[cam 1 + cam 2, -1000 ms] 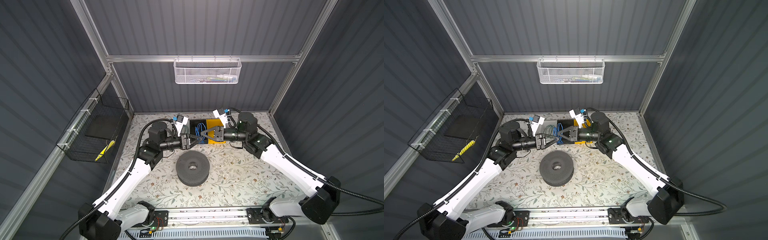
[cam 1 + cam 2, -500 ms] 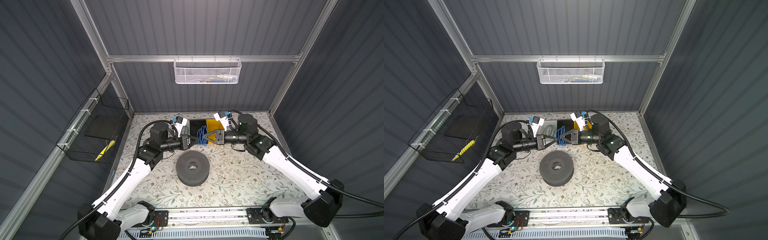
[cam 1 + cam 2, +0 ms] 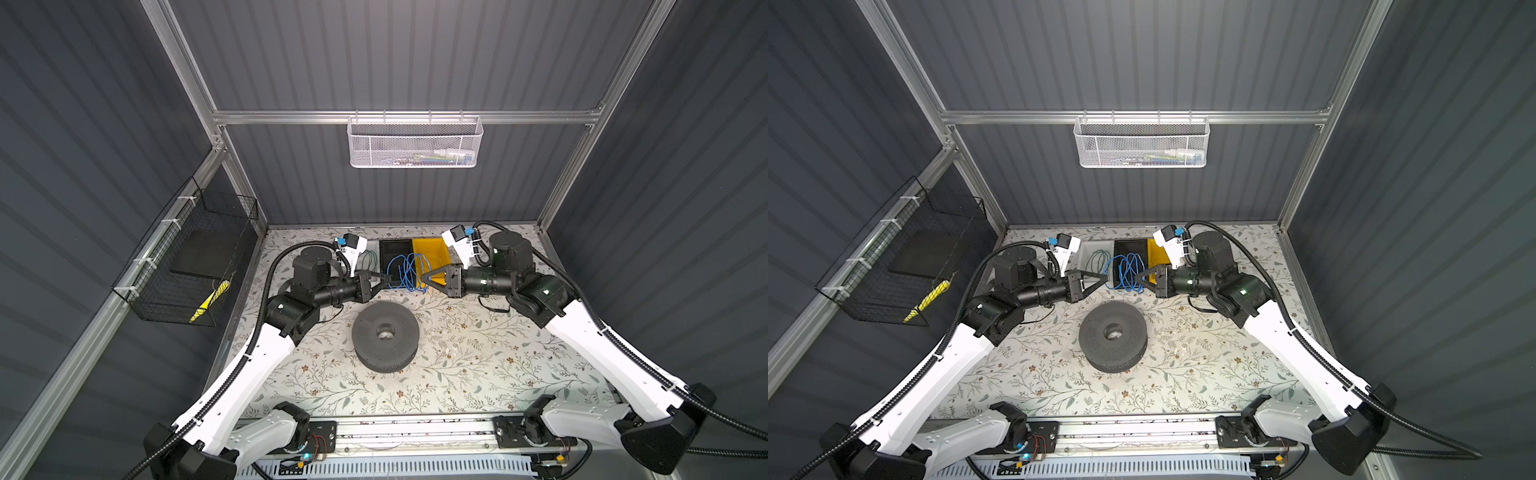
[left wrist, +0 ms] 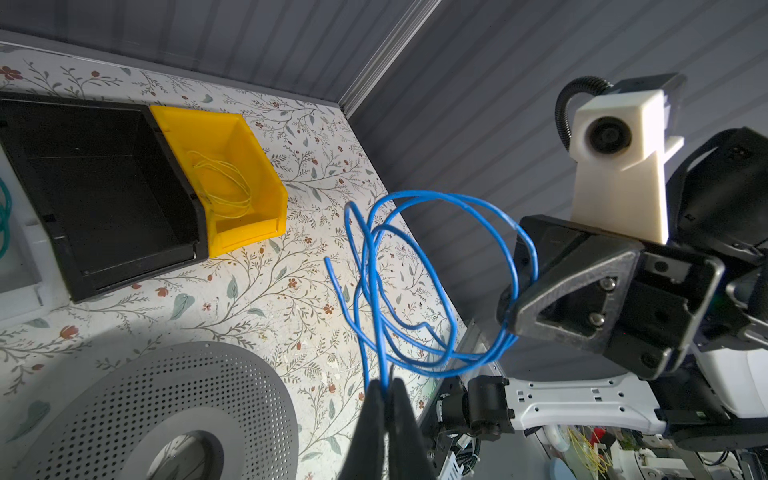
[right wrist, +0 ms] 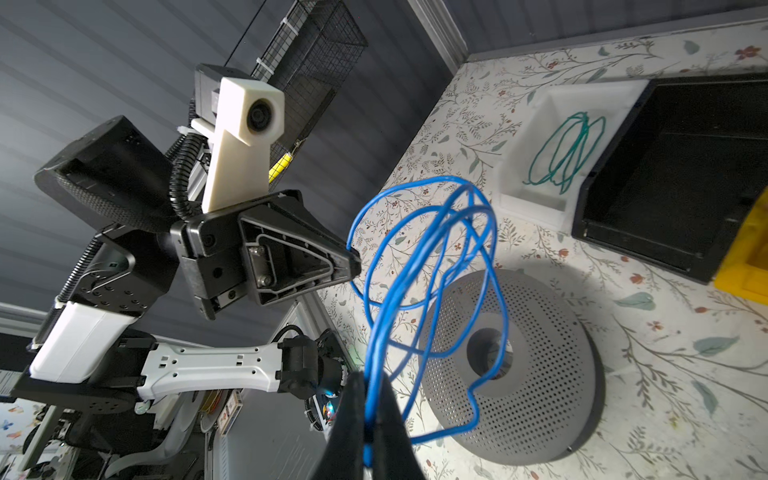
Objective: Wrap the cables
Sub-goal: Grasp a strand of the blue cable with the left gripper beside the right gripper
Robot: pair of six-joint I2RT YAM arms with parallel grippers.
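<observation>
I will next move my right gripper away from my left gripper, over the floral table by the yellow bin, and let go of the coil, because the loops hang slack.
The cable (image 3: pixel 405 272) (image 3: pixel 1126 272) is one thin bright-blue wire, hanging in loose loops in the air between my two grippers, in front of the bins. My left gripper (image 3: pixel 388 277) (image 3: pixel 1105 276) is shut on strands at the coil's left side; the left wrist view shows the wire (image 4: pixel 367 316) pinched between its tips (image 4: pixel 386 382). My right gripper (image 3: pixel 423 279) (image 3: pixel 1139 279) is shut on the coil's right side. In the right wrist view the bundle (image 5: pixel 376 349) runs down between its jaws (image 5: pixel 369 380). A free wire end sticks out of the loops.
A grey perforated disc (image 3: pixel 384 334) (image 3: pixel 1113 334) lies on the floral table just below the grippers. Behind the coil stand a black bin (image 3: pixel 395 249), a yellow bin (image 3: pixel 434 253) holding yellow wire (image 4: pixel 224 187), and a white tray (image 3: pixel 1088 249) with green wire (image 5: pixel 565 149).
My left gripper was already shut a second ago; it has moved a little left, still shut on the blue coil. The right gripper has kept its hold and moved right, away from the left gripper.
</observation>
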